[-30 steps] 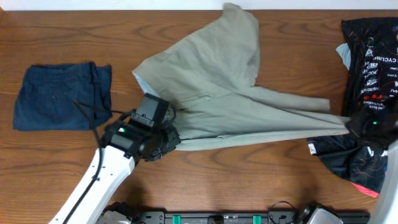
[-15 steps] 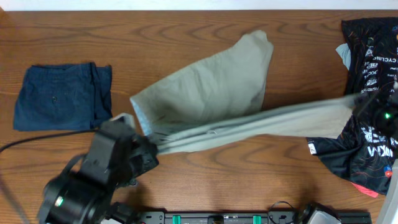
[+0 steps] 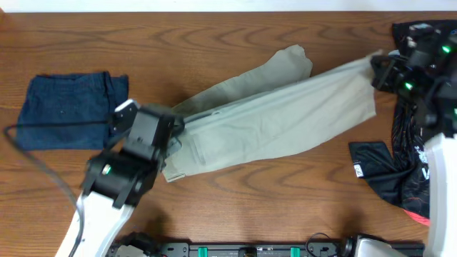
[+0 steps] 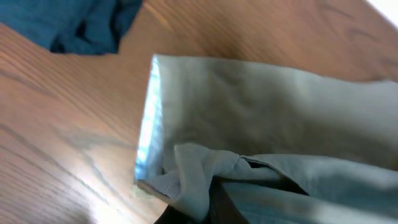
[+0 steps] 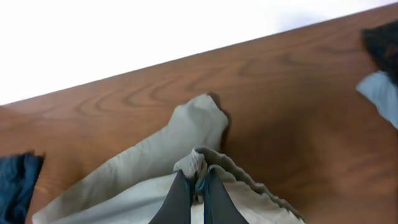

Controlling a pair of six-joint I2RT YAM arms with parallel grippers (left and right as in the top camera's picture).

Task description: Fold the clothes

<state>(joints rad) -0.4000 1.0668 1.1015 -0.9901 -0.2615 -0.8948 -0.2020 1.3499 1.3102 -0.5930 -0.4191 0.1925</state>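
I will carry my left gripper outward and down over that leg's far corner [image 3: 186, 108] and release, because the second leg [image 3: 289, 61] still lies uncovered behind the held cloth.
The khaki shorts [image 3: 278, 114] stretch across the table's middle, held taut between both grippers. My left gripper [image 3: 175, 135] is shut on their left end, where the pale blue lining [image 4: 149, 130] shows in the left wrist view. My right gripper [image 3: 377, 71] is shut on the right end, with bunched khaki cloth [image 5: 193, 163] between the fingers [image 5: 179, 198]. A second leg [image 3: 289, 61] lies flat behind. The navy shorts [image 3: 68, 111] lie folded at the left. The black jersey [image 3: 421, 128] lies at the right edge.
Bare wooden table [image 3: 214, 36] runs along the back and in front of the khaki shorts. A white wall edge [image 5: 124, 37] lies beyond the table's far side. A black rail [image 3: 250, 250] runs along the front edge.
Both grippers have carried the khaki shorts away from the front edge; the right end moved up and back past the jersey, the left end rose toward the navy shorts. The cloth now lies diagonal.
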